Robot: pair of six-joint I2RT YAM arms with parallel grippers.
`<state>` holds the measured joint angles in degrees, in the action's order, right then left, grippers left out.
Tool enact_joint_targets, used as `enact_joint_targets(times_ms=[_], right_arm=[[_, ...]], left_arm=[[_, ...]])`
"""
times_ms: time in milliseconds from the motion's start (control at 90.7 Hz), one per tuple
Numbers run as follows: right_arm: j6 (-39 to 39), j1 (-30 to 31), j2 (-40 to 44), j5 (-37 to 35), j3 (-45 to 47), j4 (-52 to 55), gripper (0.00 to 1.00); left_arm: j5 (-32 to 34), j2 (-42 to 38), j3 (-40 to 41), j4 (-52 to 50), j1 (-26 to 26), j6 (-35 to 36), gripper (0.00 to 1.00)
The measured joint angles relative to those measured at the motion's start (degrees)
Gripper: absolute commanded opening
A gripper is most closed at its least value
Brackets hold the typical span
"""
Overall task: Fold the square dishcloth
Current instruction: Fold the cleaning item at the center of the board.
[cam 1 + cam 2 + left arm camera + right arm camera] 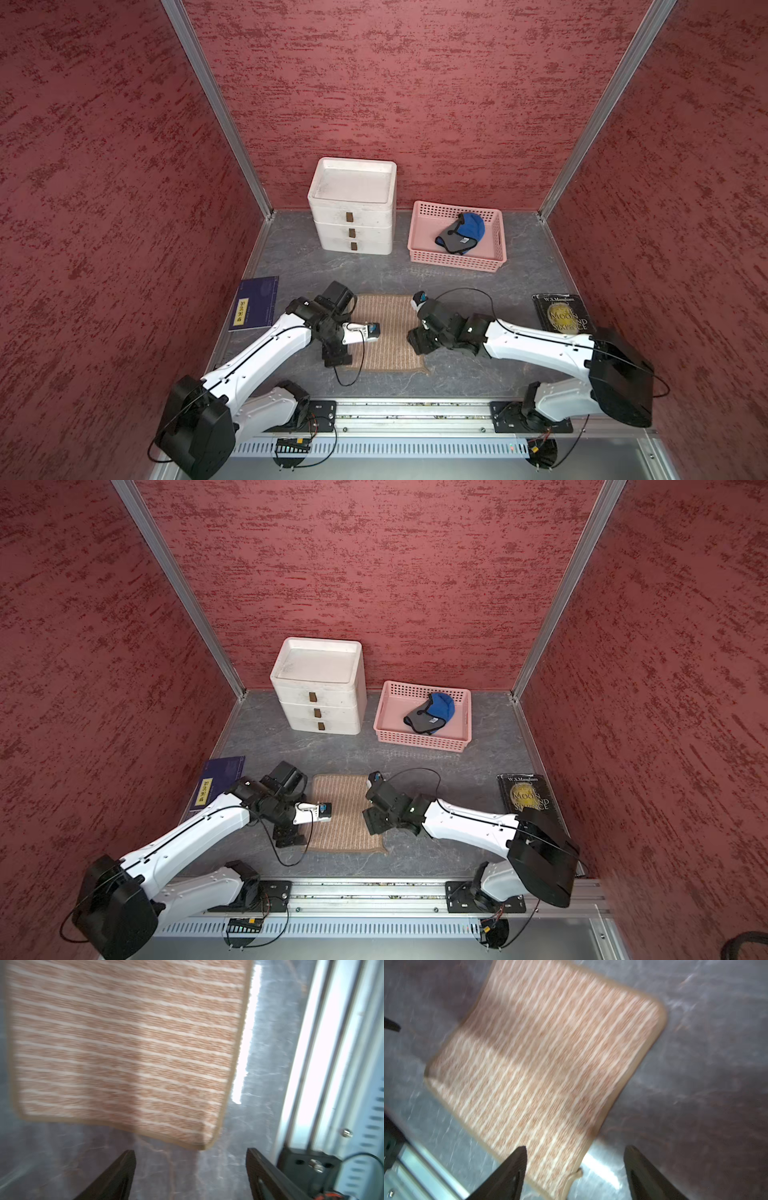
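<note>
The dishcloth's near corner [349, 368] [203, 1146] is below my left gripper, just past its open fingers, so the gripper will next go down toward the table and onto that corner.
The dishcloth [388, 332] [347, 812], tan with pale stripes, lies flat on the grey table in both top views. My left gripper [336, 360] [286, 839] hangs by its near left corner. In the left wrist view the left gripper [190, 1157] is open, with only bare table between its jaws and the dishcloth [124, 1047] just beyond their tips. My right gripper [415, 344] [374, 823] is at the cloth's right edge. In the right wrist view the right gripper [577, 1153] is open over a corner of the dishcloth [546, 1059], and neither finger touches it.
A white three-drawer unit [353, 208] and a pink basket [455, 262] holding a blue and grey cap [461, 235] stand at the back. A blue book [255, 303] lies at the left, a black book [563, 313] at the right. The metal rail [411, 411] runs along the front.
</note>
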<state>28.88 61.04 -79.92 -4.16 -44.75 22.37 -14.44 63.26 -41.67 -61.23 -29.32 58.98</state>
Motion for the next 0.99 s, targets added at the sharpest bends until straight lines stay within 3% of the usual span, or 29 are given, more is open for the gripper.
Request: enact_joint_targets(times_ms=[187, 463, 562, 672, 826, 992], right_arm=[[5.55, 7.34, 0.92, 0.04, 3.28, 2.16, 0.73], [8.22, 8.33, 0.26, 1.29, 6.45, 3.87, 0.63], [8.09, 8.61, -1.68, 1.7, 6.34, 3.91, 0.54], [7.91, 9.05, -2.75, 2.01, 5.79, 3.23, 0.34], [7.58, 9.27, -3.8, 2.03, 5.25, 2.97, 0.03], [7.98, 9.66, -1.64, 2.03, 5.11, 5.6, 0.0]], left_arm=[[-1.99, 1.01, 4.55, -0.94, -1.68, 2.51, 0.7], [0.74, 6.49, 8.92, 5.7, -3.5, 3.43, 0.64], [1.64, 8.26, 8.46, 7.37, -4.9, 3.21, 0.62], [2.82, 9.84, 7.45, 8.33, -6.1, 2.38, 0.52], [4.13, 10.12, 7.34, 10.19, -6.45, 1.75, 0.31], [5.42, 9.14, 7.67, 9.86, -6.99, 1.64, 0.03]])
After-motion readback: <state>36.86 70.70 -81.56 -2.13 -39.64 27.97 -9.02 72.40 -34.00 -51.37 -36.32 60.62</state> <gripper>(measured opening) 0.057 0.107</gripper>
